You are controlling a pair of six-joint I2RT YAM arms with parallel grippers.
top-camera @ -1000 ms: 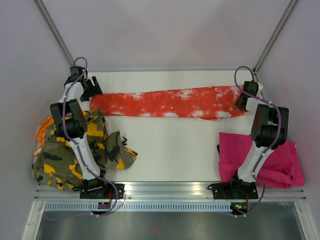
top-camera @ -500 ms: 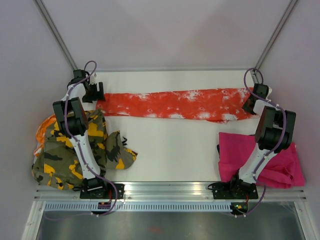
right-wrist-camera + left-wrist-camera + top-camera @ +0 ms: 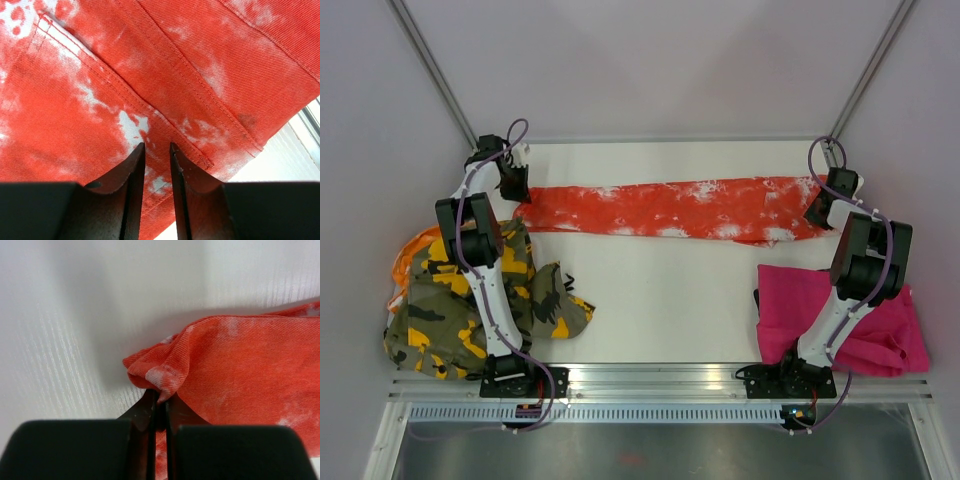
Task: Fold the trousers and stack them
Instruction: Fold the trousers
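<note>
My left gripper needs to lift the end of the trousers, carry it over, lower it and let go. The trousers' pocketed half (image 3: 716, 204) lies stretched flat to the right of my left gripper in the top view.
The orange-red trousers (image 3: 670, 210) with white splatter lie stretched in a long strip across the far part of the table. My left gripper (image 3: 517, 190) is at their left end. In the left wrist view this gripper (image 3: 161, 400) is shut on a bunched fold of the orange-red cloth (image 3: 240, 370). My right gripper (image 3: 817, 213) is at the strip's right end. Its jaws (image 3: 157, 147) stand narrow, with the seamed orange-red cloth (image 3: 150, 65) running between them. Camouflage trousers (image 3: 460, 300) lie crumpled at the near left. Magenta pink trousers (image 3: 850, 320) lie folded at the near right.
The white table (image 3: 660, 300) ends at a metal rail (image 3: 660, 375) by the arm bases. A bit of orange cloth (image 3: 405, 260) peeks from under the camouflage pile at the left edge. Slanted frame posts rise behind both far corners.
My left gripper has closed on the left end of the orange-red trousers after shifting slightly right. My right gripper moved right earlier, pulling the strip along with it.
</note>
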